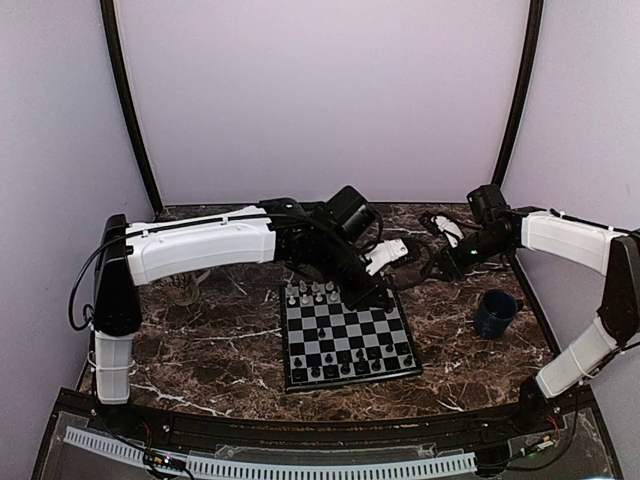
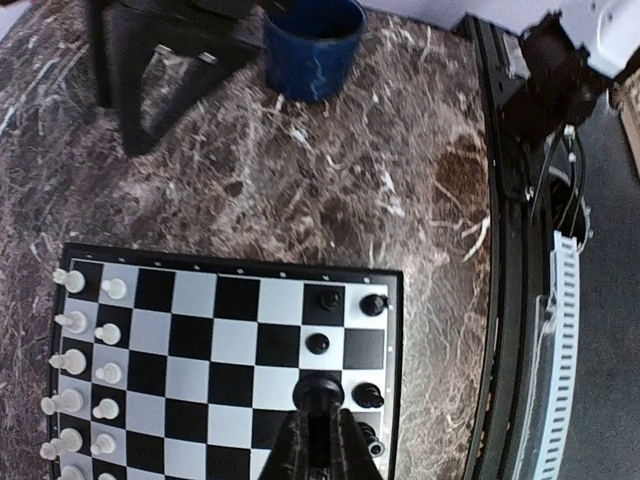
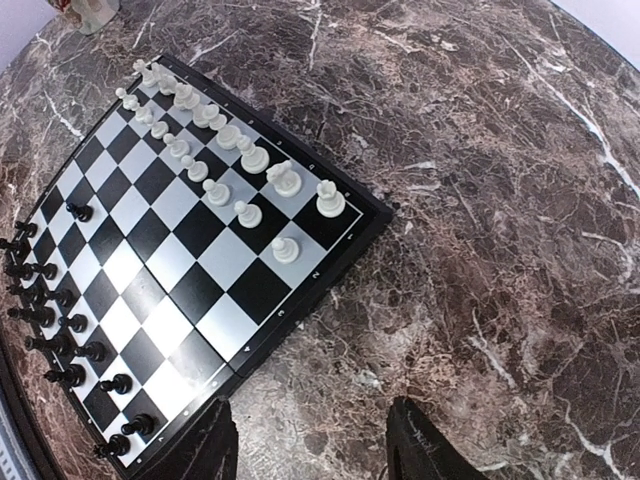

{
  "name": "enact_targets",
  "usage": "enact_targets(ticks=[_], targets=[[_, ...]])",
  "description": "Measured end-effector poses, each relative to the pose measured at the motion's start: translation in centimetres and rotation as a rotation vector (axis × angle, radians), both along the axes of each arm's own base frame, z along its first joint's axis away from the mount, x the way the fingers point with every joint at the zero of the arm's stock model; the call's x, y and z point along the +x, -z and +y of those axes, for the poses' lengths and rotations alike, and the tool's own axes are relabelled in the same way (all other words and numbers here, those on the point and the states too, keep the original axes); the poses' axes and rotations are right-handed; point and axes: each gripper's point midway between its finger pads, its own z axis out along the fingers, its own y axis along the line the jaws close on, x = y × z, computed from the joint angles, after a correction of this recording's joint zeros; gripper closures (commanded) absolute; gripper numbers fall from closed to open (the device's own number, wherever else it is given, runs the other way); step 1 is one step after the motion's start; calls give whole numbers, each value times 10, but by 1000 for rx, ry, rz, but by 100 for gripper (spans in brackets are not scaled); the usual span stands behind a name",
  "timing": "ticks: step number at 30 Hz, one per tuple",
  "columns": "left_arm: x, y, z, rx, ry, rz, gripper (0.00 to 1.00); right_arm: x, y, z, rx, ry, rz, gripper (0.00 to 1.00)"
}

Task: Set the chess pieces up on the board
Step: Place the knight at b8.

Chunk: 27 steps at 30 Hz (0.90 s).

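Note:
The dark square beside the corner black piece in the near row is empty. My left gripper should go down toward that square next.
The board (image 1: 345, 335) lies in the middle of the marble table. White chess pieces (image 1: 312, 293) fill its far rows and black chess pieces (image 1: 340, 368) stand along its near rows. My left gripper (image 1: 377, 297) hangs over the board's right part. In the left wrist view it (image 2: 318, 400) is shut on a black piece (image 2: 320, 388), held above the squares beside other black pieces (image 2: 366, 395). My right gripper (image 1: 440, 263) is to the right of the board's far corner. In the right wrist view it (image 3: 320, 450) is open and empty over bare marble beside the board (image 3: 300, 300).
A dark blue mug (image 1: 495, 312) stands right of the board; it also shows in the left wrist view (image 2: 313, 45). A pale patterned mug (image 1: 185, 288) sits under the left arm. The enclosure's walls and black posts ring the table.

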Motion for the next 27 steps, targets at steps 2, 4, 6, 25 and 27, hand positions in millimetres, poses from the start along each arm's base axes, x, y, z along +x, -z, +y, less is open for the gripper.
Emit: enact_targets(ticks=[2, 4, 6, 25, 27], targets=[[-11, 14, -2, 62, 42, -27, 98, 3, 0, -1, -5, 9, -11, 48], [-24, 26, -8, 119, 92, -58, 98, 6, -1, -2, -6, 14, -24, 48], [-32, 36, -13, 160, 128, -85, 98, 7, -2, -1, -5, 15, -30, 48], [-53, 104, -26, 323, 217, -116, 97, 8, 0, -1, -5, 11, -28, 48], [-53, 110, -26, 332, 218, -114, 97, 8, 0, -1, -5, 11, -27, 48]])
